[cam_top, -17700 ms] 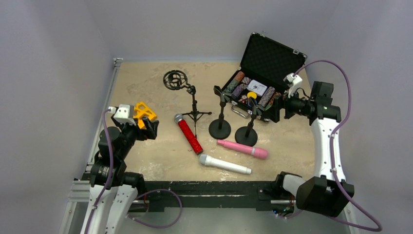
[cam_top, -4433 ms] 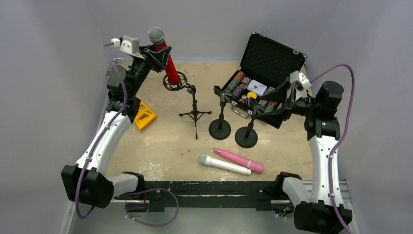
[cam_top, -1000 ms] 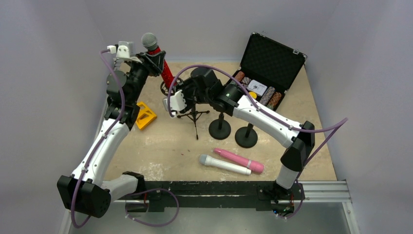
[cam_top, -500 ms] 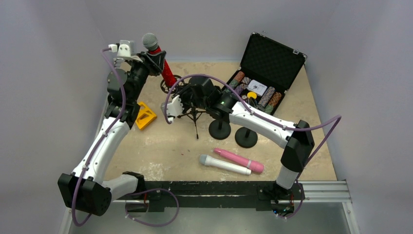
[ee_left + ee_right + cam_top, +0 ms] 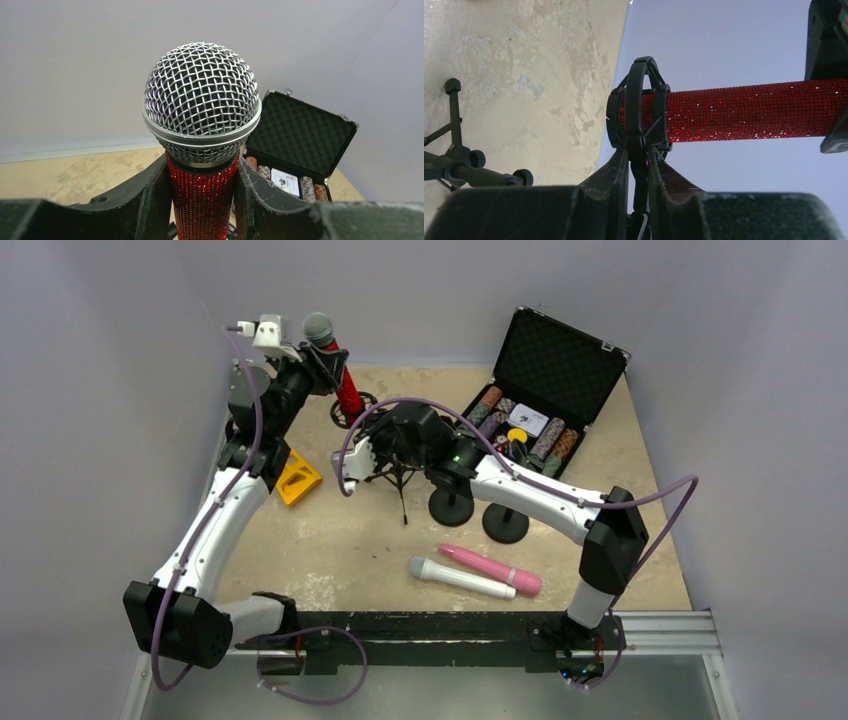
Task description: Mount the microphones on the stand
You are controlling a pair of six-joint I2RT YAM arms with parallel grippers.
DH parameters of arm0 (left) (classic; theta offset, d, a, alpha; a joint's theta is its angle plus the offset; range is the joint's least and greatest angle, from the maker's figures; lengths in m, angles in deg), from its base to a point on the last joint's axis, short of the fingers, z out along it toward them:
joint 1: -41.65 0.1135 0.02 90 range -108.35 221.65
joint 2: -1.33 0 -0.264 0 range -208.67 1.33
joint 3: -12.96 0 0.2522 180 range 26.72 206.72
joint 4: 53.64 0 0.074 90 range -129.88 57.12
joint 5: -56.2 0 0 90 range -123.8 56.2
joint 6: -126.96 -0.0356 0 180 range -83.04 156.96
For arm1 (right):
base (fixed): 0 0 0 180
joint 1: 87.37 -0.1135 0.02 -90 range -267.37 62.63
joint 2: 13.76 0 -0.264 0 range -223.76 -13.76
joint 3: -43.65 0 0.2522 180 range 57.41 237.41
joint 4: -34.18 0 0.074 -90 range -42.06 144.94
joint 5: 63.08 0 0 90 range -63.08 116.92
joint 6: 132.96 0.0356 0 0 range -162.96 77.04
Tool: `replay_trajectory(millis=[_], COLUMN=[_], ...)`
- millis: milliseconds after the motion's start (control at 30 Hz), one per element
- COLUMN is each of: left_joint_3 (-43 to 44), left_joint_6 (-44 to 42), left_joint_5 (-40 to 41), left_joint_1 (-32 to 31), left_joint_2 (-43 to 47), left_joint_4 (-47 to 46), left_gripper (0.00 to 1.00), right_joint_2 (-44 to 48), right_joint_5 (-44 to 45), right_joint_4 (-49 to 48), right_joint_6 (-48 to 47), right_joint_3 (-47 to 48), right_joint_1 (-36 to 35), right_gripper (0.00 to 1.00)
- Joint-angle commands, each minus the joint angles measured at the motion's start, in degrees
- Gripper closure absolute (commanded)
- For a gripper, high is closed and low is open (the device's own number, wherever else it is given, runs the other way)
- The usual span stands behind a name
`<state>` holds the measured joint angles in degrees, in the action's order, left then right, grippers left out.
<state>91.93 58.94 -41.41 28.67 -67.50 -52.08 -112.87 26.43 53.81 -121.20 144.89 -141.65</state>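
Observation:
The left gripper moves down toward the black ring mount (image 5: 354, 410) below next, seating the microphone's red handle deeper, since the mount surrounds only the handle's tail end. It will release only after that.
My left gripper (image 5: 328, 362) is shut on the glittery red microphone (image 5: 345, 388), which it holds up at the back left; in the left wrist view the fingers (image 5: 150, 200) clamp the red shaft just under the grey mesh head (image 5: 202, 95). My right gripper (image 5: 638, 160) is shut on the black ring mount (image 5: 639, 102) of the tripod stand (image 5: 400, 478). The red shaft (image 5: 749, 110) has its tail end inside that ring. The white microphone (image 5: 462, 579) and the pink microphone (image 5: 495, 569) lie side by side near the front edge.
Two round-base stands (image 5: 451, 502) (image 5: 506, 520) stand right of the tripod. An open black case (image 5: 545, 380) with chips sits at the back right. A yellow object (image 5: 296, 476) lies at the left, under my left arm.
My right gripper has closed on the ring mount. My left arm has lifted the red microphone up off the table toward the ring.

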Motion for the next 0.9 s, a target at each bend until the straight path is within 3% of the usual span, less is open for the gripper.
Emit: replay_trajectory(millis=[0, 333, 700, 867], left_joint_3=[2.93, 1.56, -6.67, -6.19], left_joint_6=[2.08, 1.49, 1.85, 1.92], left_joint_5=[-7.7, -11.88, -12.11, -11.22], left_joint_1=[-0.83, -0.83, -1.0, -0.96], left_joint_2=[-3.75, -7.47, -6.04, -4.54], left_joint_4=[16.35, 22.58, 18.99, 18.5], left_gripper=[1.0, 1.0, 1.0, 1.0], right_joint_2=[2.58, 3.21, 3.4, 3.51], right_joint_5=[1.55, 1.96, 2.3, 1.75], right_joint_4=[-5.52, -8.24, -9.62, -4.76], right_joint_6=[1.28, 2.91, 4.15, 5.46], right_joint_3=[-1.37, -1.33, -2.49, -1.01], right_joint_1=[0.23, 0.1, 0.05, 0.05], right_gripper=[1.0, 1.0, 1.0, 1.0])
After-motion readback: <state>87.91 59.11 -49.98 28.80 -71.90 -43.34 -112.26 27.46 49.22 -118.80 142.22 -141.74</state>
